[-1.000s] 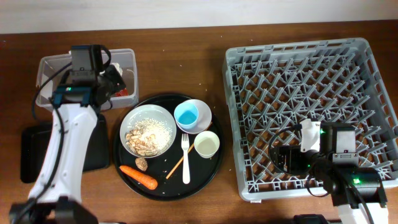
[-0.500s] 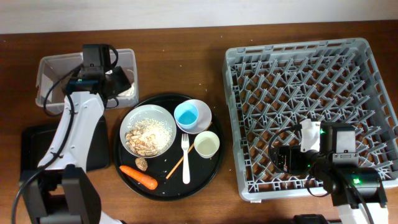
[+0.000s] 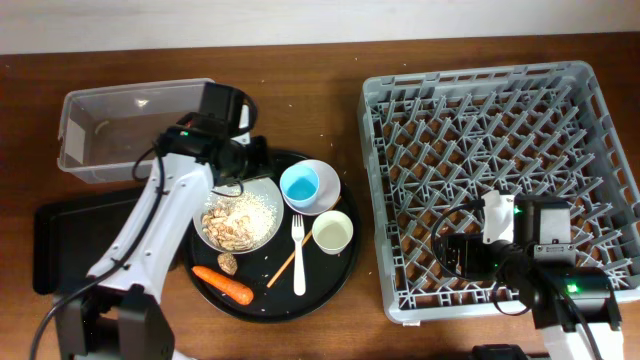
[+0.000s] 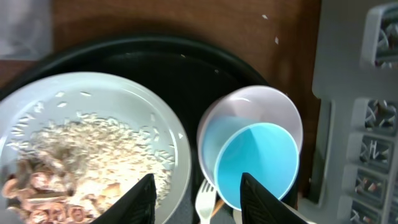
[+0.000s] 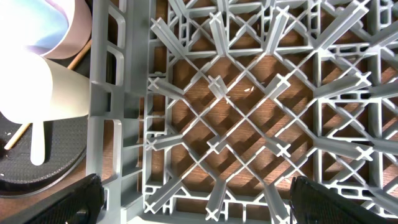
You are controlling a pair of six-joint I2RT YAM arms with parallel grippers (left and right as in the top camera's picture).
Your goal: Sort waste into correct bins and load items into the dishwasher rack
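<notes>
My left gripper moves down toward the rack next, onto the blue cup's rim by the grey bowl, since the cup's rim sticks out of the whitish bowl.
A wide grey bowl (image 3: 238, 218) of rice and brown scraps sits on the round black tray (image 3: 330, 280). Beside it are an orange carrot (image 3: 222, 284), a white fork (image 3: 298, 255) and a cream cup (image 3: 332, 232). A blue cup (image 3: 300, 184) rests inside the small whitish bowl (image 3: 328, 180). My left gripper (image 3: 247, 160) hangs open over the tray's upper left. In its wrist view, the left gripper (image 4: 202, 202) has the grey bowl (image 4: 81, 149) on the left and the blue cup (image 4: 258, 165) on the right. My right gripper (image 3: 455, 255) stands open, empty, above the dishwasher rack (image 3: 500, 120).
The clear tub (image 3: 120, 135) stands at the back left, with the shallow black tray (image 3: 60, 245) in front of it. A thin wooden stick (image 3: 283, 268) and a brown scrap (image 3: 228, 263) lie on the round tray. The right wrist view shows the rack's lattice (image 5: 249, 93) and the cream cup (image 5: 43, 93).
My left arm has swung from the clear tub to the right, over the round tray, and its jaws have opened. The right arm has not moved.
</notes>
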